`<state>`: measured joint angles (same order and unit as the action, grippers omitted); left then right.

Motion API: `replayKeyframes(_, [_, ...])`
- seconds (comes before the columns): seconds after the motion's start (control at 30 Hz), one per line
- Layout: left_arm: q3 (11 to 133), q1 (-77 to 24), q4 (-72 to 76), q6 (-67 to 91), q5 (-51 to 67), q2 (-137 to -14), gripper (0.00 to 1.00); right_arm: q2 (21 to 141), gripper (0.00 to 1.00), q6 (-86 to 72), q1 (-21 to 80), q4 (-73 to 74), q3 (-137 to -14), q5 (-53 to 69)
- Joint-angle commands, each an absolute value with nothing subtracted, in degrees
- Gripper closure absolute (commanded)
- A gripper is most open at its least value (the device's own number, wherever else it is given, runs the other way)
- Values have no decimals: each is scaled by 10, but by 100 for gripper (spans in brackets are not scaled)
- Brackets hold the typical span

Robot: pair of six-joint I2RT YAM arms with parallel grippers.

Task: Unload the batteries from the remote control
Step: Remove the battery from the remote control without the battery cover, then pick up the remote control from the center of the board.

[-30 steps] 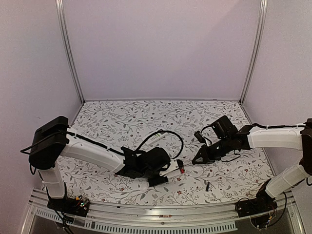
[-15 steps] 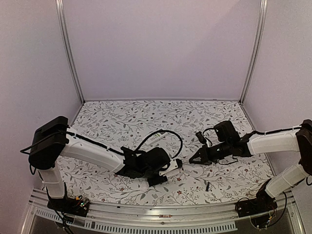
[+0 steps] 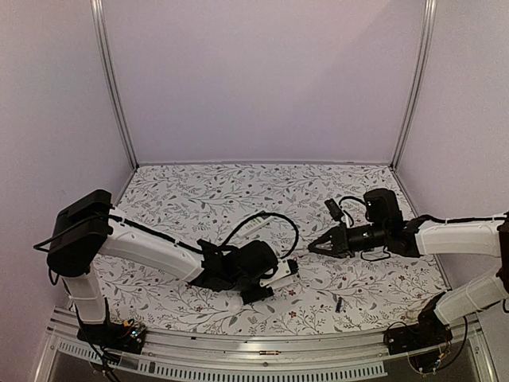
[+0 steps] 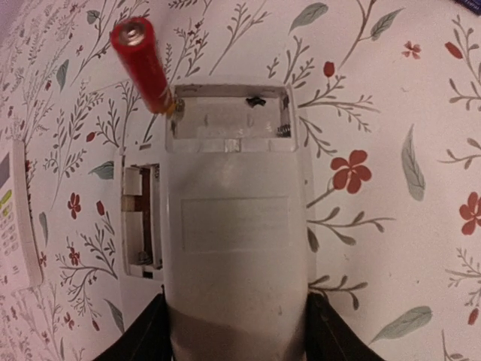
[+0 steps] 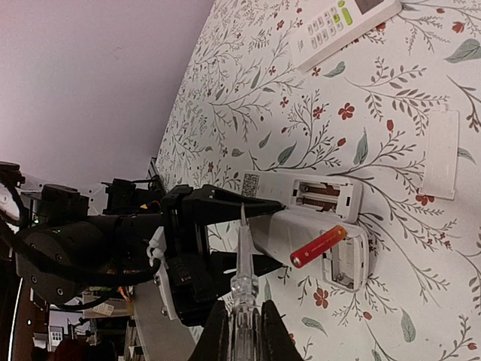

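Note:
The red-orange battery already sticks out, so my right gripper should move down away from the remote and let go of the tool [image 5: 242, 286] on the bare tabletop near the dark cell [image 5: 387, 338].
My left gripper [image 3: 269, 280] is shut on a white remote [image 4: 234, 248], its fingers on both sides of the body. The remote's battery compartment [image 4: 229, 113] is open. One red-orange battery [image 4: 144, 64] sticks up out of its left corner, tilted, and also shows in the right wrist view [image 5: 319, 247]. My right gripper [image 3: 318, 247] is shut on a thin clear pen-like tool [image 5: 242, 286], held above and just right of the remote, apart from it. A second white remote [image 5: 319, 197] lies beside the held one, its compartment open with dark-red cells inside.
A third white remote with buttons [image 5: 342, 26] lies farther back. A loose white battery cover [image 5: 440, 154] lies on the floral table. A small dark cell-like object [image 3: 337, 303] lies near the front right. A thin battery-like cylinder [image 3: 269, 351] rests on the front rail.
My right gripper with the tool has drawn back up, away from the remote's compartment. The left arm and remote stay put.

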<state>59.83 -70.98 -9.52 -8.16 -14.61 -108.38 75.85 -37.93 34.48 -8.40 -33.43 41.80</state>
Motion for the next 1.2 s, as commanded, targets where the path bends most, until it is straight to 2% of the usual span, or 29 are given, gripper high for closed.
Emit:
replayKeyframes(0.0, [556,-714,-212,-92,-111,-1140,59,772,100,-372,342,-87,-333,413])
replayKeyframes(0.3, [557,-714,-208,-90,-92,-1131,59,767,100,-331,343,-39,-325,357])
replayKeyframes(0.5, [557,-713,-209,-90,-111,-1135,59,728,100,-294,343,53,-315,295])
replayKeyframes(0.7, [565,-710,-209,-76,-70,-1121,46,673,100,-296,343,75,-295,270])
replayKeyframes(1.03, [562,-710,-220,-6,67,-1068,44,649,100,-296,343,85,-295,255])
replayKeyframes(1.17, [557,-714,-220,23,90,-1069,39,640,100,-297,343,85,-288,238])
